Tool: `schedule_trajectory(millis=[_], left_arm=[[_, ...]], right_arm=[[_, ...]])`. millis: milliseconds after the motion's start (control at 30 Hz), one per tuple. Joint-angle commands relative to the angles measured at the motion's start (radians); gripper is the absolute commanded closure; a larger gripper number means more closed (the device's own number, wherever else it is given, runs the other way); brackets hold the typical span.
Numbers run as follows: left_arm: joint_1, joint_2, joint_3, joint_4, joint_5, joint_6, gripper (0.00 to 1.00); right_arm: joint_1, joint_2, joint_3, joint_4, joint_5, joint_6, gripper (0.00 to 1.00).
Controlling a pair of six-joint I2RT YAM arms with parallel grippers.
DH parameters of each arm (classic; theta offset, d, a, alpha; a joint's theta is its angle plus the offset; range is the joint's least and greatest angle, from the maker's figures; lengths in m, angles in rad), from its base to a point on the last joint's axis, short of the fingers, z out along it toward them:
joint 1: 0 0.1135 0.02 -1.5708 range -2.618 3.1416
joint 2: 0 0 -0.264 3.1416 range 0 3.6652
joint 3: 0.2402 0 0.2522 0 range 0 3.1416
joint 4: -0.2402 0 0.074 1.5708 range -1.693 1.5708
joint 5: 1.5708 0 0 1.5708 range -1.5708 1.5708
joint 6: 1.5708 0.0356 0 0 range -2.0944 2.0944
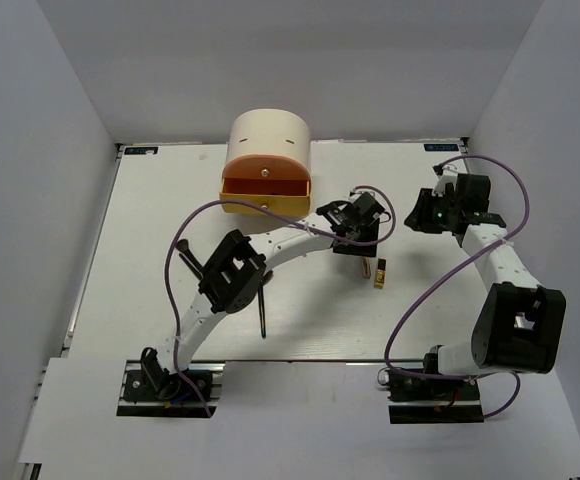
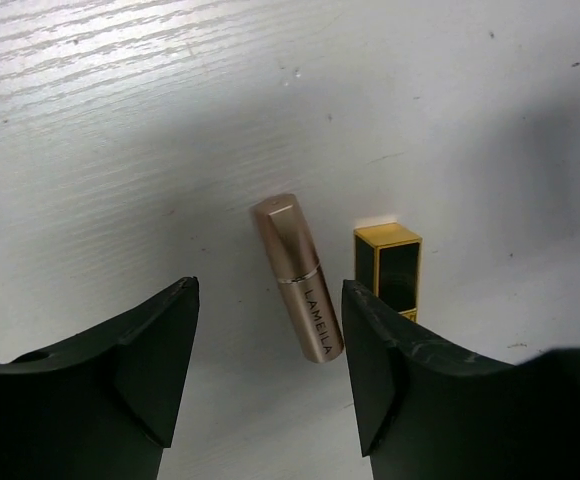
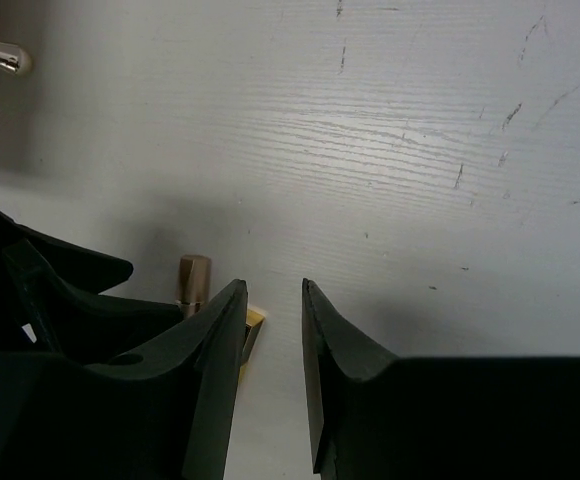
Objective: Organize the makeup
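My left gripper should shift toward the lipstick's side as it goes down, because the rose-gold tube lies nearer that finger, and then close around its middle (image 1: 366, 266) (image 2: 298, 277).
A rose-gold tube (image 2: 300, 290) marked LAMEILA lies flat on the white table, under my left gripper (image 2: 268, 290). The jaws stand open around it without touching, and the tube is nearer the right finger (image 2: 370, 350). A black-and-gold lipstick (image 2: 388, 265) lies just right of the tube, outside the jaws. From above, the left gripper (image 1: 362, 218) hovers right of the drawers, with the lipstick (image 1: 380, 272) below it. My right gripper (image 3: 273, 290) is open by a narrow gap with nothing in it. Past its left finger I see the tube (image 3: 193, 275) and a corner of the lipstick (image 3: 253, 325).
The round cream box (image 1: 267, 140) with orange and yellow drawers stands at the back centre. A thin black stick brush (image 1: 262, 312) lies beside the left arm's elbow. The right gripper (image 1: 417, 213) sits close to the left one.
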Motion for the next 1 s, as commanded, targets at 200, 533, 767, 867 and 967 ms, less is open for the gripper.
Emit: schedule_trajectory(millis=[200,533,767,867,967], left_arm=[[-0.029,0.039,0.057,0.016,-0.021,-0.008,0.34],[-0.047,0.085,0.056,-0.062,-0.099,-0.001,0.47],[-0.047,0.072,-0.042,-0.139,-0.170,0.026,0.58],[-0.047,0.026,-0.159,-0.116,-0.158,0.041,0.69],[-0.047,-0.055,-0.268,-0.056,-0.120,0.060,0.84]], right_arm=[[-0.009,-0.023,-0.007,0.044,-0.041,0.027,0.66],[-0.013,-0.028,-0.013,0.049,-0.052,0.039,0.66],[-0.013,-0.028,-0.015,0.058,-0.065,0.050,0.67],[-0.014,-0.028,-0.018,0.059,-0.071,0.053,0.67],[-0.013,-0.031,-0.025,0.058,-0.077,0.050,0.67]])
